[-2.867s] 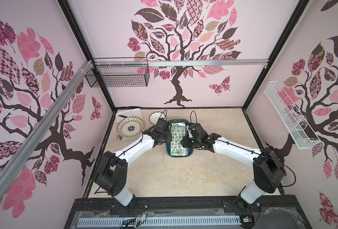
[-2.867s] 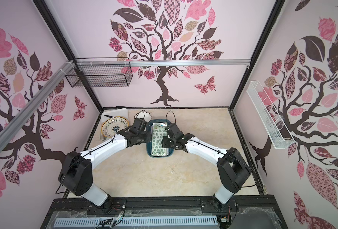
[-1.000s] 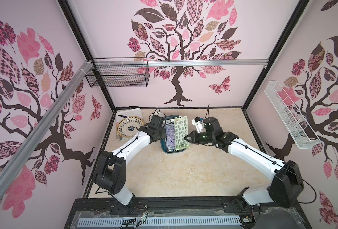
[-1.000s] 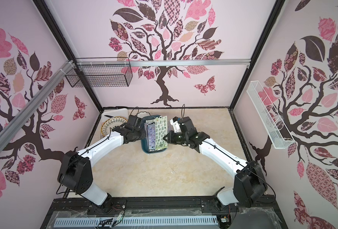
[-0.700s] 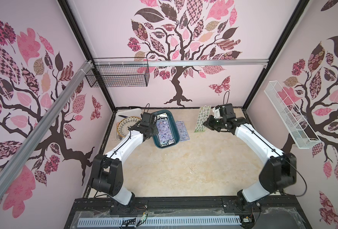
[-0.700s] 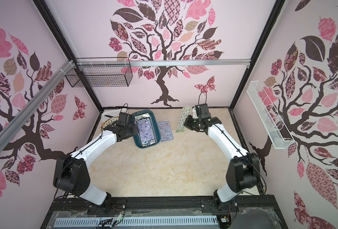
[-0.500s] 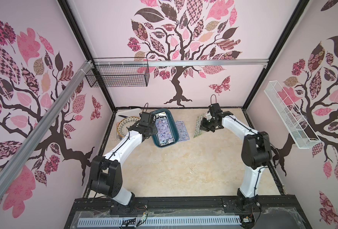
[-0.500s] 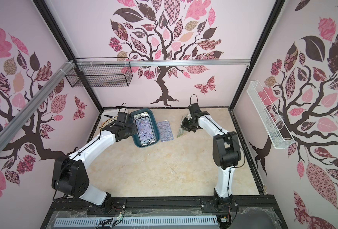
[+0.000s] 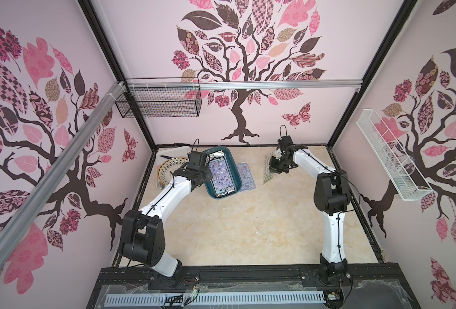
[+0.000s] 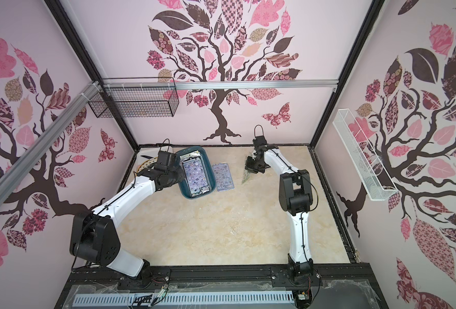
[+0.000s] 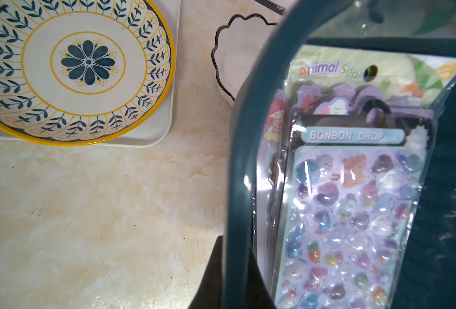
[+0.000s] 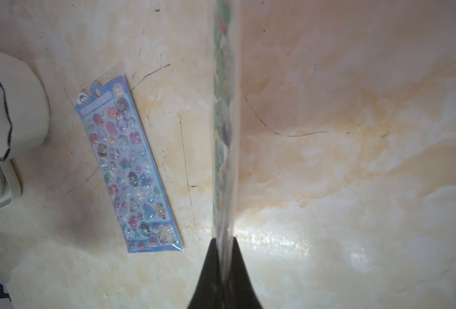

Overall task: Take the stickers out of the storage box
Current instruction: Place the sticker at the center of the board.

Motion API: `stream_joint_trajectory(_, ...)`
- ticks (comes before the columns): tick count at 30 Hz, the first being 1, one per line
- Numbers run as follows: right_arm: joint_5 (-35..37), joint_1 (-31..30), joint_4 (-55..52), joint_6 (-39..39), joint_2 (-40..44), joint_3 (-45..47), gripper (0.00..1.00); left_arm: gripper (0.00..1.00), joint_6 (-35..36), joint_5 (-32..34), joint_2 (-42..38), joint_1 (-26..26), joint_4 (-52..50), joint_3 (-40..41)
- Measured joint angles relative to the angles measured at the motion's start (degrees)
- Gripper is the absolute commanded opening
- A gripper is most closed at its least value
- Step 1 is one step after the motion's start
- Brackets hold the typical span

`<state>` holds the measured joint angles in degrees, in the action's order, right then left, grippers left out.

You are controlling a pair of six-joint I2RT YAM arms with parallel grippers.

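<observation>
The green sheet (image 9: pixel 267 172) goes down flat next on the bare tabletop beside the blue sheet, as my right gripper lowers toward that spot and releases its clear edge.
The storage box (image 9: pixel 210 190) (image 10: pixel 184 190) is a dark teal tub at the far left of the table. My left gripper (image 9: pixel 207 176) (image 11: pixel 237 267) is shut on its left wall and holds it tilted. Several stickers (image 9: pixel 221 174) (image 10: pixel 196 175) (image 11: pixel 355 214) lie stacked inside, a purple sheet on top. A blue sticker sheet (image 9: pixel 245 176) (image 10: pixel 223 177) (image 12: pixel 130 171) lies flat on the table just right of the box. My right gripper (image 9: pixel 272 168) (image 10: pixel 249 167) (image 12: pixel 224 256) is shut on a green sticker sheet (image 9: pixel 267 172) (image 12: pixel 224 107), which hangs edge-on over the table at the far right.
A patterned plate (image 9: pixel 172 170) (image 11: pixel 88 61) sits on a white tray (image 11: pixel 152 131) at the far left. A white scalloped bowl (image 11: pixel 237 53) (image 12: pixel 7 107) stands behind the box. A black wire basket (image 9: pixel 160 101) and a white wire shelf (image 9: pixel 390 157) hang on the walls.
My right gripper has carried the green sheet out of the box, away to the right. The left gripper has drawn the box leftward. A blue sheet now lies on the table beside it.
</observation>
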<state>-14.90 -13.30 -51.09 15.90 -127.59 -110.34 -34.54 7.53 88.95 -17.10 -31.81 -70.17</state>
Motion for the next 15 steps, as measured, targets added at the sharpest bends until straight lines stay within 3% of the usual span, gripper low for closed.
stream_joint_trajectory(8,-0.8,0.0,-4.0,-2.9,-6.9,-4.9,0.00,0.00,0.0,-0.6,0.0,0.1,0.0,0.0)
stream_joint_trajectory(15,-1.5,0.0,-3.5,-3.3,-7.5,-3.4,0.00,0.00,-0.2,-1.2,0.0,0.2,0.0,0.0)
